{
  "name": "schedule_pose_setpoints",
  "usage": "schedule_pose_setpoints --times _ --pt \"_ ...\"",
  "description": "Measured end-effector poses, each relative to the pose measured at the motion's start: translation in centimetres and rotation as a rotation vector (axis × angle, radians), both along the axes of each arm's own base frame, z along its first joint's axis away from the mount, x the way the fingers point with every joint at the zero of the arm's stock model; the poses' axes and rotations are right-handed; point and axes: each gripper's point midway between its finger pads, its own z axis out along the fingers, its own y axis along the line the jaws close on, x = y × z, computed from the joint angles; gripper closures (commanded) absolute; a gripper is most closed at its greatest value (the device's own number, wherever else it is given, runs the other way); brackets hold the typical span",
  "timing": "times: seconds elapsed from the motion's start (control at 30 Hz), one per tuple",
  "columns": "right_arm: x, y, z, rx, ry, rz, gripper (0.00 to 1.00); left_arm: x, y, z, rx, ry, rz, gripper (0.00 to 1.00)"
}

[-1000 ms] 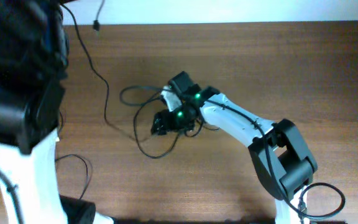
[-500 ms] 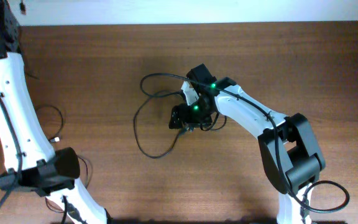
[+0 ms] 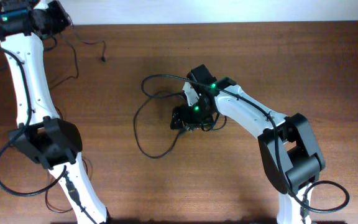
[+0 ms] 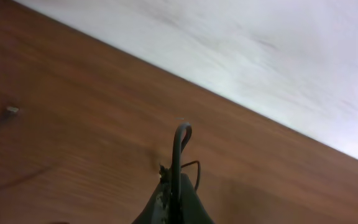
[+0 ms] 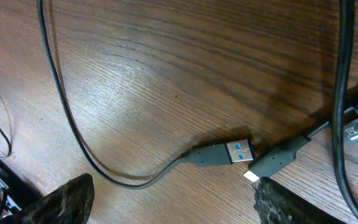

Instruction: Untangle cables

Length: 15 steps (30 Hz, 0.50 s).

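The table's open wood is below my left gripper, toward the base, so my left gripper will next move down and back from the white wall to let go of the cable.
A bunch of thin black cables [image 3: 137,118] lies in loose loops at the table's middle. My right gripper [image 3: 188,117] hovers low over its right side, open, holding nothing. In the right wrist view its fingers [image 5: 179,208] straddle a blue-tongued USB plug [image 5: 236,151] and a white-tipped plug [image 5: 272,163], with a cable loop [image 5: 61,106] running left. My left gripper [image 3: 53,17] is at the far left corner, shut on one thin cable [image 3: 87,43] that trails right to a small plug [image 3: 104,59]. In the left wrist view that cable [image 4: 180,140] loops out above the shut fingers [image 4: 178,186].
The table's far edge meets a white wall [image 3: 229,11] just behind the left gripper. Thicker black robot cables [image 3: 5,180] loop near the left arm's base, and more [image 3: 328,196] near the right arm's base. A small plug [image 4: 11,110] lies on the wood.
The left arm swung down and back to the far left corner, drawing one thin cable away from the bunch. The right gripper shifted slightly right, then held still.
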Motion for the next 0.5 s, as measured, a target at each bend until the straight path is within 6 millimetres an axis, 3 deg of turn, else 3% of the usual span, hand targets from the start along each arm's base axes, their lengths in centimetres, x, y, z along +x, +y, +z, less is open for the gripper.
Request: schedule_pose_setpoints --times 0.13,0.2,0.3,0.4,0.43,0.5 --pt "0.0 -0.1 0.0 -0.003 0.001 -0.001 0.13 -0.9 0.2 -1.4 -0.03 0.059 0.028 1.0" --pt "-0.1 -0.1 0.0 -0.005 0.003 -0.001 0.13 -1.7 1.7 -3.7 -0.073 0.122 0.109 1.0" --pt "-0.2 -0.2 -0.1 -0.008 0.008 0.0 0.13 -3.2 5.2 -7.9 -0.177 0.202 0.289 1.0" --pt "-0.4 -0.3 -0.1 -0.013 0.017 -0.001 0.12 -4.0 9.3 -10.6 -0.198 0.207 0.42 0.99" --pt "-0.4 -0.3 -0.1 -0.013 0.017 -0.001 0.12 -4.4 10.1 -11.2 -0.198 0.213 0.441 0.94" --pt "-0.4 -0.3 -0.1 -0.013 0.017 0.0 0.12 -4.5 11.2 -11.4 -0.183 0.201 0.456 0.49"
